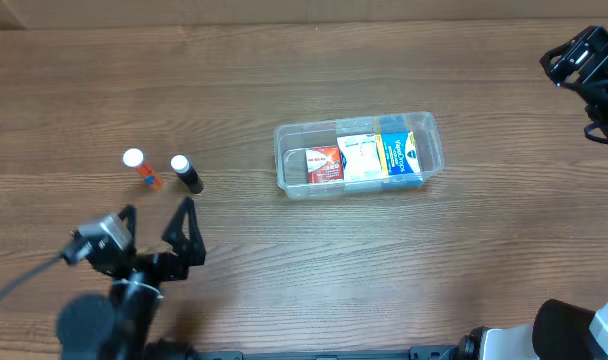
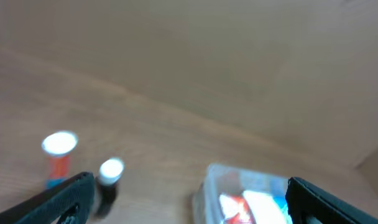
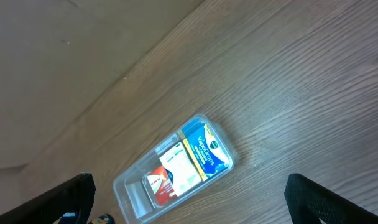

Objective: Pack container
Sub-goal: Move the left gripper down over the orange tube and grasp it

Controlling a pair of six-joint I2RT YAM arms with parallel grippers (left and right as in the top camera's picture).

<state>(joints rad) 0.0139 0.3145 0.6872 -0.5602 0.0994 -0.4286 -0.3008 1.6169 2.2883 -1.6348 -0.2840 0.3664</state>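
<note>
The orange tube stands outside the container [image 1: 290, 168], its white cap up, so my left gripper will move outward, tilt down and lower over that cap.
The clear plastic container [image 1: 290, 168] lies at the table's centre with a red box [image 1: 324, 164], a white box [image 1: 360, 157] and a blue box [image 1: 400, 152] inside. It also shows in the right wrist view [image 3: 128, 189] and, blurred, in the left wrist view [image 2: 207, 186]. Left of it stand an orange tube with a white cap [image 1: 140, 168] and a black tube with a white cap [image 1: 186, 173]. My left gripper [image 1: 156, 232] is open and empty, just in front of the two tubes. My right gripper [image 1: 584, 60] is raised at the far right corner, open and empty.
The table is brown wood grain [image 1: 384, 270]. A pale wall rises behind the table's far edge in the left wrist view [image 2: 189, 50]. Arm bases sit at the front edge [image 1: 544, 340].
</note>
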